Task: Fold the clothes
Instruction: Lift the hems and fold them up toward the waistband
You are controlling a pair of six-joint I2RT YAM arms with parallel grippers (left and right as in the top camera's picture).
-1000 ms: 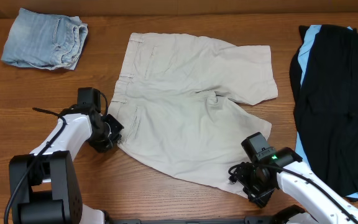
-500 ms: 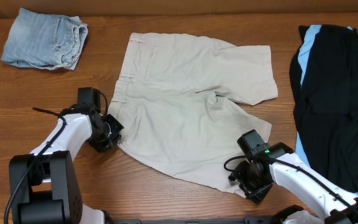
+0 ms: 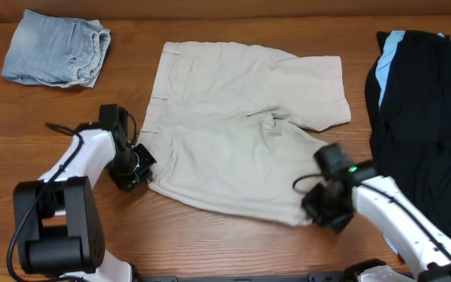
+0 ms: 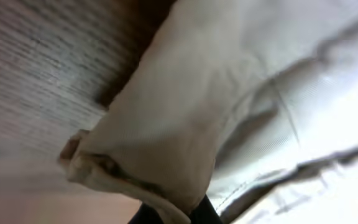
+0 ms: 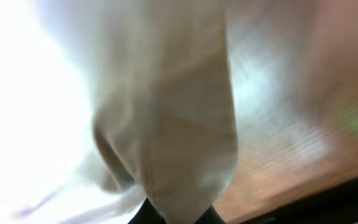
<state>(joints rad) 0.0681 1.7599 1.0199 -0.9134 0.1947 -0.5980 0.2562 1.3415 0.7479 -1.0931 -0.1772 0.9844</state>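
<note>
The far leg (image 3: pixel 316 92) lies flat outward of my right gripper, so my right gripper needs to lift the hem, carry it outward over that leg and let it go there.
The pale beige shorts (image 3: pixel 233 141) lie spread flat on the middle of the wooden table, waistband to the left, legs to the right. My left gripper (image 3: pixel 142 168) is shut on the near waistband corner. In the left wrist view that bunched corner (image 4: pixel 135 168) runs into my gripper (image 4: pixel 176 215). My right gripper (image 3: pixel 314 210) is shut on the hem of the near leg, which is raised off the table. The right wrist view shows the beige cloth (image 5: pixel 173 124) hanging into my gripper (image 5: pixel 180 215).
Folded light-blue denim shorts (image 3: pixel 55 48) sit at the far left corner. A black garment with light-blue panels (image 3: pixel 421 117) lies along the right side. Bare wood (image 3: pixel 233 251) runs along the near edge between the two arms.
My right gripper has shut on the near leg hem and moved right and away from the front edge, pulling the hem with it. The left gripper stays shut on the waistband corner, barely shifted.
</note>
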